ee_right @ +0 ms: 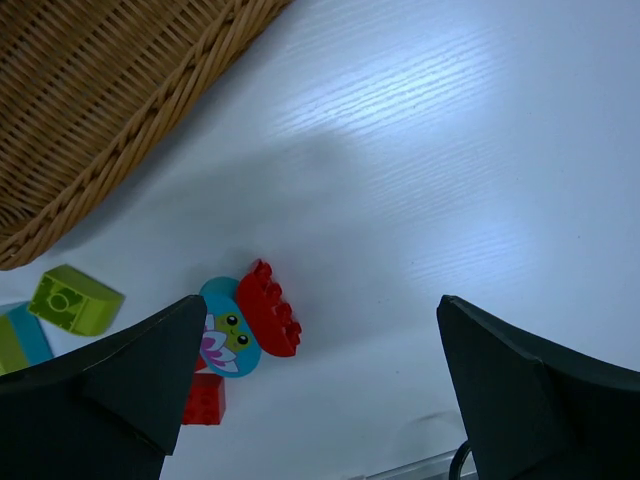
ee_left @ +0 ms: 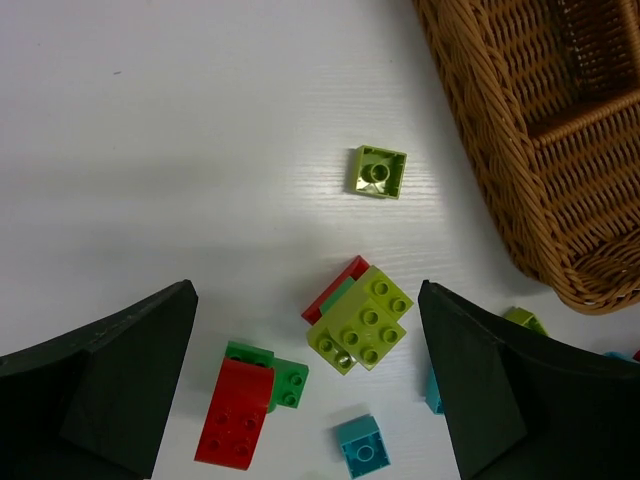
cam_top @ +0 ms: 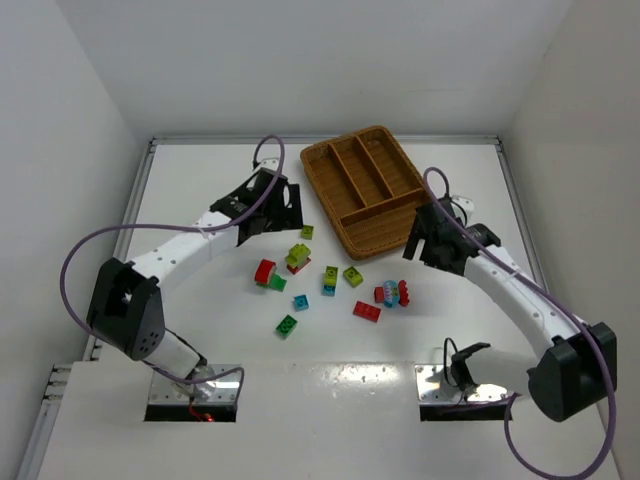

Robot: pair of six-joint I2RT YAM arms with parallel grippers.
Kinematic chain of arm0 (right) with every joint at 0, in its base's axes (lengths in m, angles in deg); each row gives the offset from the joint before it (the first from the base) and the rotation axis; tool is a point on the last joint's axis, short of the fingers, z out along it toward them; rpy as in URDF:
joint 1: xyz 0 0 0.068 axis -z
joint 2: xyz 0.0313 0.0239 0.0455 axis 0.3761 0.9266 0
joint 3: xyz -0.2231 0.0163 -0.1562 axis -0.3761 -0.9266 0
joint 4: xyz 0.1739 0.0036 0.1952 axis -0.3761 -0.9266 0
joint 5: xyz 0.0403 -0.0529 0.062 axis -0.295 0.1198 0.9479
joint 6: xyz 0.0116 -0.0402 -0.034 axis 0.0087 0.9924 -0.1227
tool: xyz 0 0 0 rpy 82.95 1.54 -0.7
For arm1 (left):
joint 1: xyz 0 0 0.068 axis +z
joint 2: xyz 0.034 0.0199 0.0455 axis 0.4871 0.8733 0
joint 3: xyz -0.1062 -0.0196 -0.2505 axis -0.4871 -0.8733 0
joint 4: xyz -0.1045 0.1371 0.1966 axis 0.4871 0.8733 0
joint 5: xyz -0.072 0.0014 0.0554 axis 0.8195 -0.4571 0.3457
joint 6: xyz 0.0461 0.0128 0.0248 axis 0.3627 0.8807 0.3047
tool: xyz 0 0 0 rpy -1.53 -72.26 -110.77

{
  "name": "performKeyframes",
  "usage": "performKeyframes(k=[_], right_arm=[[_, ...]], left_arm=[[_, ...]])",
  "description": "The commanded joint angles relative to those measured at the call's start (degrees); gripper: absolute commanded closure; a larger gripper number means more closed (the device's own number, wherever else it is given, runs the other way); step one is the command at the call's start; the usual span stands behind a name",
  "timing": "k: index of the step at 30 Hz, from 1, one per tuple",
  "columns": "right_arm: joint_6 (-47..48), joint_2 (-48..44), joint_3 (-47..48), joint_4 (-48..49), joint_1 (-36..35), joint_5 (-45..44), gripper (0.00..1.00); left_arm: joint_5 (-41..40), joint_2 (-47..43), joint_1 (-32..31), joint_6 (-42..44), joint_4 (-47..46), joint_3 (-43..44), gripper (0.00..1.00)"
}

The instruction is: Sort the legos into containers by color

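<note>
The yellow-green brick (ee_left: 378, 172) by the tray's corner lies below. Next, my right gripper swings across to the left in the top view and down onto the brick.
The legos lie loose on the white table in front of the wicker tray (cam_top: 365, 190), whose containers hold nothing that I can see. In the left wrist view a yellow-green clump on a red plate (ee_left: 365, 320) sits between the fingers of my open left gripper (ee_left: 305, 290). A red brick on dark green (ee_left: 237, 410), a cyan brick (ee_left: 360, 445) and a single yellow-green brick (ee_left: 378, 172) lie around it. My right gripper (ee_right: 322, 300) hangs open, with a red and cyan clump (ee_right: 250, 320) by its left finger.
More bricks lie mid-table: a red one (cam_top: 366, 311), a dark green one (cam_top: 287, 325), a cyan one (cam_top: 300, 302) and a yellow-green one (cam_top: 352, 276). The tray's woven wall (ee_left: 520, 130) stands close to the right of the left gripper (cam_top: 272, 220). White walls enclose the table.
</note>
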Motion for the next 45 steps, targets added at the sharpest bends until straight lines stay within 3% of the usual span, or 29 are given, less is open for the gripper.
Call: performKeyframes(k=[1, 5, 12, 18, 20, 24, 29, 32, 38, 44, 45], right_arm=[[-0.8, 1.97, 0.81, 0.74, -0.1, 1.06, 0.0], [0.96, 2.59, 0.81, 2.67, -3.35, 2.55, 0.0], [10.7, 2.74, 1.42, 12.69, -20.99, 2.74, 0.05], [16.23, 15.76, 3.01, 15.84, -25.41, 3.87, 0.05], [17.04, 18.22, 2.48, 19.98, -25.42, 4.67, 0.05], [20.11, 21.47, 1.86, 23.5, -25.42, 6.94, 0.21], [24.94, 25.7, 1.34, 26.84, -25.42, 10.11, 0.21], [24.95, 28.86, 2.39, 27.37, -25.42, 10.12, 0.3], [23.9, 32.46, 3.01, 30.52, -24.8, 10.12, 0.35], [23.9, 33.7, 2.39, 33.61, -24.8, 10.73, 0.57], [23.9, 33.7, 2.39, 33.61, -24.8, 10.12, 0.57]], left_arm=[[0.15, 0.25, -0.55, -0.43, 0.22, 1.91, 0.0], [-5.44, -0.45, -1.07, -2.88, 1.96, 1.91, 0.0], [-13.21, -4.31, -1.07, -2.63, -0.13, -1.35, 0.0], [-6.28, -8.8, 1.56, -0.17, 1.01, -2.48, 0.0], [-4.96, -9.33, 2.35, -0.17, 1.01, -3.27, 0.0], [-3.81, -10.65, 2.88, -0.69, 0.48, -4.51, 0.0], [-3.28, -10.04, 2.88, -1.75, 0.48, -5.74, 0.0], [-2.49, -10.03, 2.88, -1.75, 0.48, -5.04, 0.0], [-2.49, -12.14, 2.88, -1.22, 0.48, -5.04, 0.0], [-3.72, -13.37, 3.94, -1.22, 1.01, -5.04, 0.0], [-3.72, -13.37, 3.94, -1.22, 1.01, -5.04, 0.0]])
